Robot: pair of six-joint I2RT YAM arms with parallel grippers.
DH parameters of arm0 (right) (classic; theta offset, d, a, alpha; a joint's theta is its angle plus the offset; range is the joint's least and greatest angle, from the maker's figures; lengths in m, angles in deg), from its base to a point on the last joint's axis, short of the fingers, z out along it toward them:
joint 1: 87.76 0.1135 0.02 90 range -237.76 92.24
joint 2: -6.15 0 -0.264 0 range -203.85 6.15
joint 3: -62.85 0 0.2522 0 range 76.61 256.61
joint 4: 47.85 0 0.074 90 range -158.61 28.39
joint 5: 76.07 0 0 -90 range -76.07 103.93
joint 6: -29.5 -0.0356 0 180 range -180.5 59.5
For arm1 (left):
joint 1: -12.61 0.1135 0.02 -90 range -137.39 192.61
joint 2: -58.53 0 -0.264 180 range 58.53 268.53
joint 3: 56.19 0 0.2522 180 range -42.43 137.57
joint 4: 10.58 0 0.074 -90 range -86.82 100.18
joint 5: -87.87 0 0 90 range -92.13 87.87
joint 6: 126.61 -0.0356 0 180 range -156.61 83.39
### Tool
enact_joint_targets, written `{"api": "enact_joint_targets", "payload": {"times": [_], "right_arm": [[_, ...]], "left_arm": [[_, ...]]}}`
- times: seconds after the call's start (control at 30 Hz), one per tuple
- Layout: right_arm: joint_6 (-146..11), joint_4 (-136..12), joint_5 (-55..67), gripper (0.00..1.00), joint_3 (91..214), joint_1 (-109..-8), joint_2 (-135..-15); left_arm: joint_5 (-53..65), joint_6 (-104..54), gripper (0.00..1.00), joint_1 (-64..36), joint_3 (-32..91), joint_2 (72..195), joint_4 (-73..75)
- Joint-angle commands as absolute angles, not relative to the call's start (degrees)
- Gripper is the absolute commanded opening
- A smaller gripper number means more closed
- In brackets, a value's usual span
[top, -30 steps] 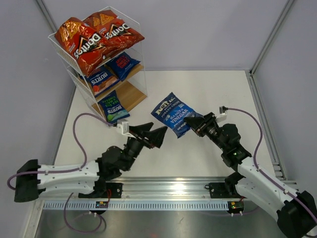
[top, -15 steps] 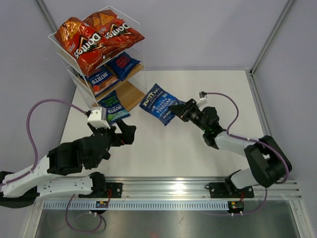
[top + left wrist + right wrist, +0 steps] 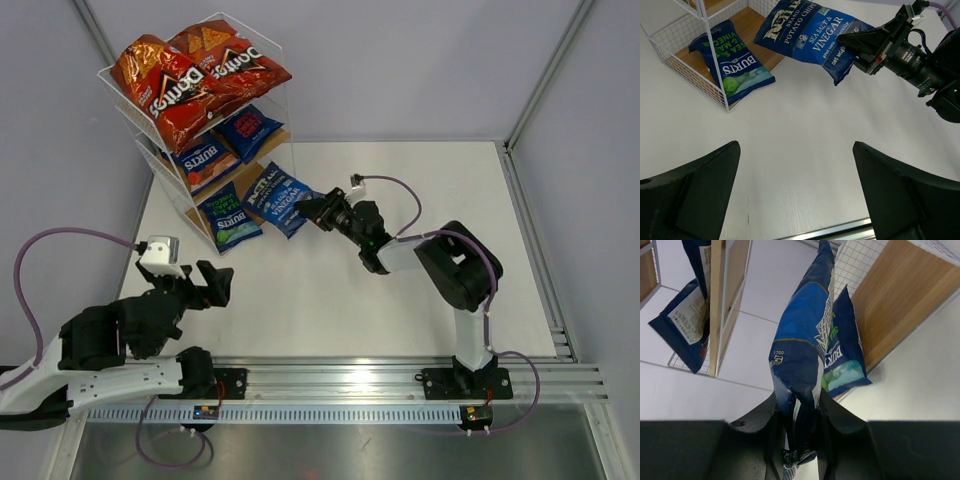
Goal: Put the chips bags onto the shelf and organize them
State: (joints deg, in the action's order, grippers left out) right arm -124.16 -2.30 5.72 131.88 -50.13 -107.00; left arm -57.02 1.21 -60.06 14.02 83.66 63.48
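I need to lower my right gripper toward the left in the top view and let go of the Kettle bag on the lowest board (image 3: 248, 180) (image 3: 885, 312), since it is bare beside the Burts bag.
My right gripper (image 3: 312, 208) (image 3: 799, 407) is shut on the bottom edge of a dark blue Kettle chips bag (image 3: 275, 199) (image 3: 810, 35) (image 3: 802, 340), holding it above the table at the open front of the shelf's (image 3: 262, 186) lowest board. A Burts bag (image 3: 228, 217) (image 3: 732, 62) (image 3: 842, 355) lies on that board just left of it. Two more blue bags (image 3: 205, 160) (image 3: 248, 127) sit on the middle tier and two red Doritos bags (image 3: 165, 88) (image 3: 232, 58) on top. My left gripper (image 3: 212, 285) (image 3: 796, 165) stands open over bare table at the near left.
Enclosure walls rise at the back and sides. An aluminium rail (image 3: 350, 380) runs along the near edge by the arm bases. The right arm (image 3: 450, 265) stretches across the table's middle toward the shelf.
My right arm has carried the Kettle bag leftward from mid-table to the shelf's lower opening. My left arm has pulled back toward the near left, its gripper still open.
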Motion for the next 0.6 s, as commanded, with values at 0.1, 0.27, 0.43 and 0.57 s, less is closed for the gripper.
{"api": "enact_joint_targets", "payload": {"times": [0.1, 0.27, 0.43, 0.57], "right_arm": [[-124.7, 1.3, 13.0, 0.22, 143.0, -48.8, -114.7], [-125.1, -2.0, 13.6, 0.22, 151.0, -48.5, -121.0], [-124.2, -6.5, 13.6, 0.22, 159.7, -47.6, -125.5], [-122.1, -10.3, 16.9, 0.22, 162.6, -46.7, -128.0]], "left_arm": [[-60.5, 0.5, 0.99, -60.0, 12.8, 82.1, 62.1], [-60.0, 0.6, 0.99, -59.9, 12.0, 80.7, 61.9], [-59.3, 0.9, 0.99, -59.8, 11.6, 80.2, 61.9], [-58.9, 0.5, 0.99, -59.7, 11.4, 80.2, 61.4]]}}
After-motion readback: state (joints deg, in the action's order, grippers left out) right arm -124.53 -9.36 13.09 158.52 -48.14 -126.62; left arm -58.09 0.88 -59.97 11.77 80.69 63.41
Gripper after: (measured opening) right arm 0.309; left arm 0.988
